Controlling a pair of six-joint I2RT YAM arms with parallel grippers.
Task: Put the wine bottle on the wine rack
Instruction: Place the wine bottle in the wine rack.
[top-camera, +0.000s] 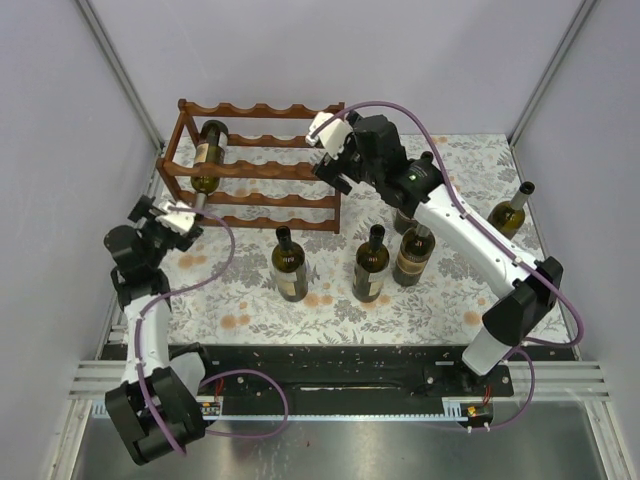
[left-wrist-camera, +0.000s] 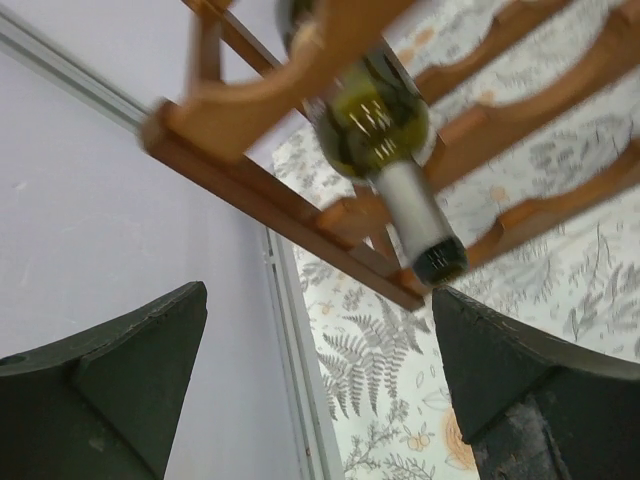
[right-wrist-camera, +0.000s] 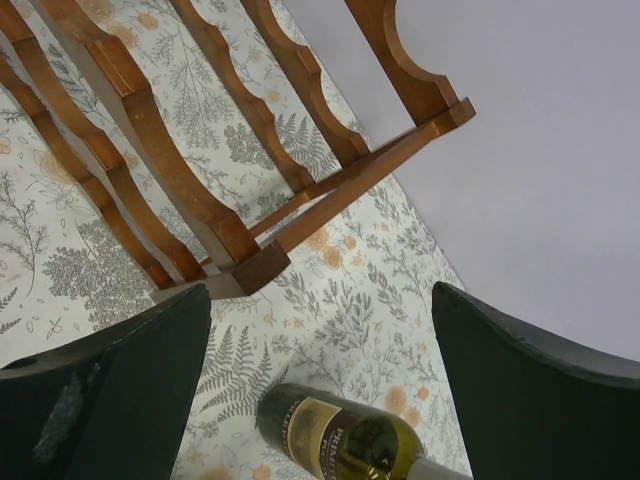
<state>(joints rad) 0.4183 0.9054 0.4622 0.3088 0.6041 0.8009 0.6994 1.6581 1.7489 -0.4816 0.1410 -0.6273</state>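
Next, my right gripper moves toward the right in the top view, tilting down onto the back bottle's neck (top-camera: 427, 158), as that bottle stands outside the rack (top-camera: 262, 165).
The reddish-brown wine rack (top-camera: 262, 165) stands at the back left of the table. One green wine bottle (top-camera: 209, 153) lies in its left column, neck pointing toward me. My left gripper (top-camera: 178, 218) is open just in front of that neck, holding nothing. In the left wrist view the bottle (left-wrist-camera: 378, 125) and its capped neck hang above the open fingers (left-wrist-camera: 130, 370), apart from them. My right gripper (top-camera: 331, 141) is open at the rack's right end, empty. The right wrist view shows the rack's rails (right-wrist-camera: 200, 175) and a labelled bottle (right-wrist-camera: 345, 440) on the cloth below.
Three dark bottles stand in front of the rack (top-camera: 290, 264), (top-camera: 370, 264), (top-camera: 413, 255). Another bottle (top-camera: 511, 209) stands at the far right. Grey walls close in the left, back and right. The floral cloth (top-camera: 250, 310) covers the table.
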